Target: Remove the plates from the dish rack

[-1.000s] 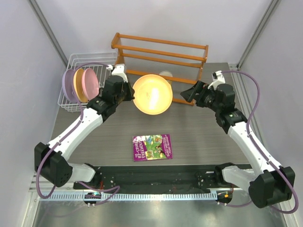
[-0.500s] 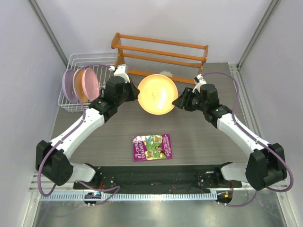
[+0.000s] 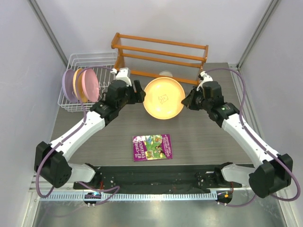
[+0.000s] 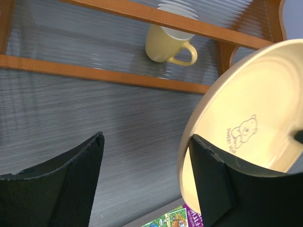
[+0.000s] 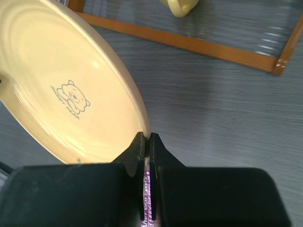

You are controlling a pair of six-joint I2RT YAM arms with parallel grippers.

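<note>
Next, my right gripper moves down and back to release the plate, since the clear tabletop point(image 3: 189, 130) beside the picture book lies below and back from it.
A yellow-orange plate point(image 3: 164, 98) with a bear print hangs tilted above the table between the two arms. My right gripper point(image 3: 188, 101) is shut on its right rim; in the right wrist view the jaws point(image 5: 146, 137) pinch the plate point(image 5: 61, 94) edge. My left gripper point(image 3: 139, 91) stands open at the plate's left side; in its wrist view the gripper point(image 4: 147, 142) has the plate point(image 4: 251, 127) rim next to its right finger. The white wire dish rack point(image 3: 90, 59) at the back left holds a lavender plate point(image 3: 67, 85), a yellow-orange plate point(image 3: 77, 86) and a pink plate point(image 3: 90, 82) on edge.
An orange wooden shelf rack point(image 3: 161, 47) stands at the back, with a small yellow mug point(image 4: 168, 45) under it. A purple picture book point(image 3: 152, 146) lies flat on the table in front of the plate. Grey walls close in both sides.
My right gripper came in from the right and shut on the plate's rim. My left gripper, shut on the plate before, has opened. The plate has shifted slightly right.
</note>
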